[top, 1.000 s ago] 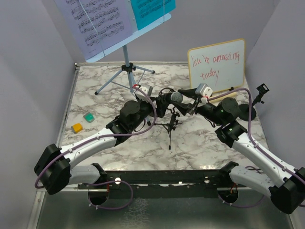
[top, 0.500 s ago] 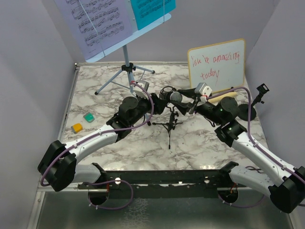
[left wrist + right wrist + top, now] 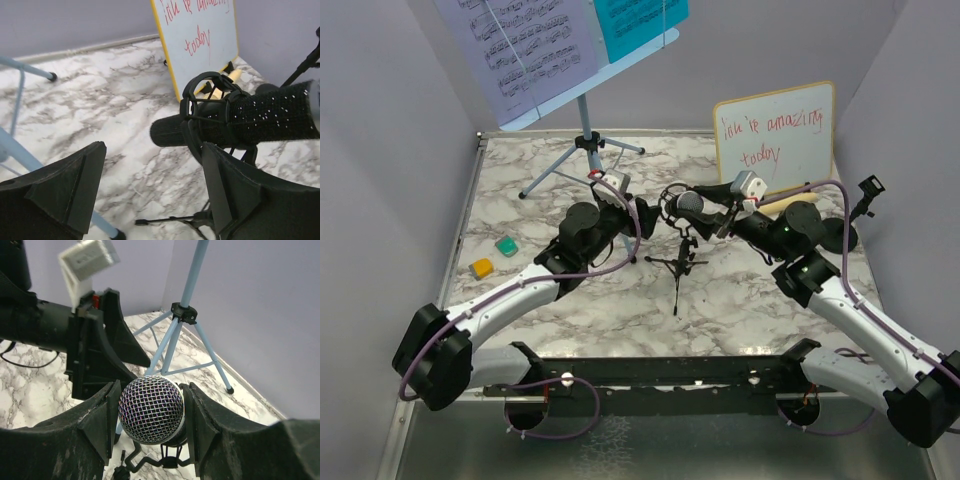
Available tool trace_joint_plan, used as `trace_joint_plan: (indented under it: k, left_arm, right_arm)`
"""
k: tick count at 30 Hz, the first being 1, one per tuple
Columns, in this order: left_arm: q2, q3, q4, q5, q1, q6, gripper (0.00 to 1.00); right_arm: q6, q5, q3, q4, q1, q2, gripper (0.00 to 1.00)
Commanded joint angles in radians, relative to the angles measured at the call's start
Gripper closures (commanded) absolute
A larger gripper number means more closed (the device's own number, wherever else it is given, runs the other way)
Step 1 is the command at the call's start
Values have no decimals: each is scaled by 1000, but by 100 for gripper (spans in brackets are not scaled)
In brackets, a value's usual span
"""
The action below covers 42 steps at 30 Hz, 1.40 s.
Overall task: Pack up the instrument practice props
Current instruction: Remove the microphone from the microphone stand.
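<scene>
Because my right gripper occupies the mesh head, I will turn my left gripper and bring it onto the microphone's black body between head and ring mount [image 3: 270, 114].
The black studio microphone [image 3: 688, 203] lies level on its small tripod [image 3: 678, 266]. My right gripper [image 3: 705, 212] is open around its mesh head [image 3: 151, 410]. My left gripper [image 3: 645, 214] is open, just short of the microphone's black rear end [image 3: 170, 131], which lies beyond my right fingertip [image 3: 225, 185]. The light-blue music rack [image 3: 585, 140] stands at the back left with the printed music sheet [image 3: 520, 50] and the cyan sheet [image 3: 640, 20]. The cream handheld microphone [image 3: 802, 200] lies by the whiteboard, partly hidden by my right arm. Its black round-base pole [image 3: 863, 197] is at the far right.
The wood-framed whiteboard [image 3: 775, 135] leans on the back wall at the right. A green block [image 3: 506, 245] and an orange block [image 3: 482, 268] lie at the left. Grey walls close three sides. A rack leg [image 3: 15, 150] runs close to my left finger.
My left arm has shifted a little back and left, its gripper staying open by the microphone's rear. My right gripper has kept hold of the mesh head.
</scene>
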Motion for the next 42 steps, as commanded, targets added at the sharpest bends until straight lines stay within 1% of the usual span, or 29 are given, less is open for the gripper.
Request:
trace_joint_plan:
  k: [1,5,9,14,23,28,31,33,35,37,39,40,42]
  left_arm:
    - [-101,-55,70,92,5,325,16]
    - [-153,-107,142,274,5,487,16]
    - [-129,-86,171,438,5,621,16]
    - [-57,-9,171,599,3,681,16]
    - [34,58,171,640,-29,766,17]
    - [85,96,171,650,-43,779,23]
    - [100,118,171,649,-49,760,31]
    - [112,122,171,641,-49,754,39]
    - [120,118,171,635,-49,751,51]
    - [120,106,171,623,-49,761,66]
    - [113,91,171,610,-49,772,79]
    - [107,84,171,602,-49,780,85]
    - [94,67,171,585,-49,793,90]
  right_arm:
    - [9,-10,33,61,5,-1,100]
    - [9,2,32,61,6,-3,100]
    - [17,4,45,38,6,7,100]
    - [46,-16,51,36,6,15,100]
    - [75,-47,56,30,5,32,99]
    - [103,-73,52,39,6,33,99]
    - [105,-80,45,37,6,37,99]
    - [108,-80,39,41,6,37,99]
    - [112,-80,34,44,6,35,99]
    - [113,-76,30,45,6,32,98]
    - [125,-58,23,49,6,26,91]
    - [136,-41,20,53,7,22,85]
    - [184,28,14,60,6,10,65]
